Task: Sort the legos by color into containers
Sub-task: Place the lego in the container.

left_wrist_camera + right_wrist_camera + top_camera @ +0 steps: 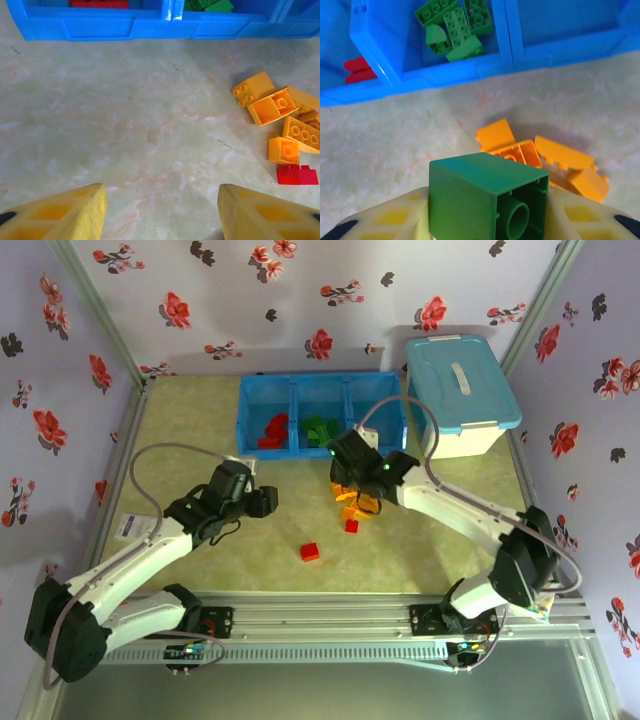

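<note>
I will carry the matching green lego outward with my right gripper over the tray's middle container (pixel 454 31) with its green legos and let it go, because the container is outward of my gripper.
The blue tray (pixel 320 388) stands at the back, with red legos (pixel 273 430) in its left container and green legos (pixel 320 430) in the middle one. My right gripper (pixel 487 215) is shut on a green lego (pixel 480 195), raised over a pile of orange legos (pixel 520 150) just in front of the tray (pixel 445 75). From above, this gripper (pixel 345 465) hovers near the middle container. My left gripper (pixel 162 210) is open with bare table between its fingers (pixel 60 215), left of the orange legos (pixel 275 107) and a red lego (pixel 295 175).
A white bin with a light-blue lid (pixel 460 395) stands right of the tray. A red lego (pixel 310 552) lies alone near the front, and a smaller red one (pixel 351 526) sits by the orange pile (pixel 355 505). The tray's right container (pixel 375 410) looks empty.
</note>
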Controlling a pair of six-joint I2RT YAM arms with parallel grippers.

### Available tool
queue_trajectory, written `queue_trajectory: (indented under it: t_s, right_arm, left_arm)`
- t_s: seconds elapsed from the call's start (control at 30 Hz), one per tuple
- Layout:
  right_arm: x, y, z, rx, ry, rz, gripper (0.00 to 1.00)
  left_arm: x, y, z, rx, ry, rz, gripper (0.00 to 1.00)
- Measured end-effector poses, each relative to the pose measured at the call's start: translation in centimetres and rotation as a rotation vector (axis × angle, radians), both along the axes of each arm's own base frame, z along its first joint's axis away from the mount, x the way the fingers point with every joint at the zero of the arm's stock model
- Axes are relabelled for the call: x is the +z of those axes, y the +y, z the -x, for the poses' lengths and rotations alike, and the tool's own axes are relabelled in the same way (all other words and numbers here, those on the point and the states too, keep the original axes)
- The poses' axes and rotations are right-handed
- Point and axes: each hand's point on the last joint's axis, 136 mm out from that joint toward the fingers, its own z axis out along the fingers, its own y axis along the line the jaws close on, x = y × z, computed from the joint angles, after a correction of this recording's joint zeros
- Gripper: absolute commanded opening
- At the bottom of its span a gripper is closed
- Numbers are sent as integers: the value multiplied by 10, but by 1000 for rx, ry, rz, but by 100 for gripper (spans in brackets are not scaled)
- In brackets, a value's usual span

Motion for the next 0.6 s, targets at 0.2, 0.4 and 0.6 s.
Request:
queue_trajectory:
  t_s: [0.2, 0.4, 0.6]
  right_arm:
    - [-8, 17, -52, 39, 40, 24, 33]
    - [-21, 31, -99, 65, 77, 42, 34]
    - [-38, 42, -136, 77, 113, 47, 41]
  left_arm:
    - [-8, 4, 10, 4, 17, 20, 61]
    - [-19, 6, 21, 2, 43, 27, 61]
    - [-8, 8, 25, 4, 16, 56, 62]
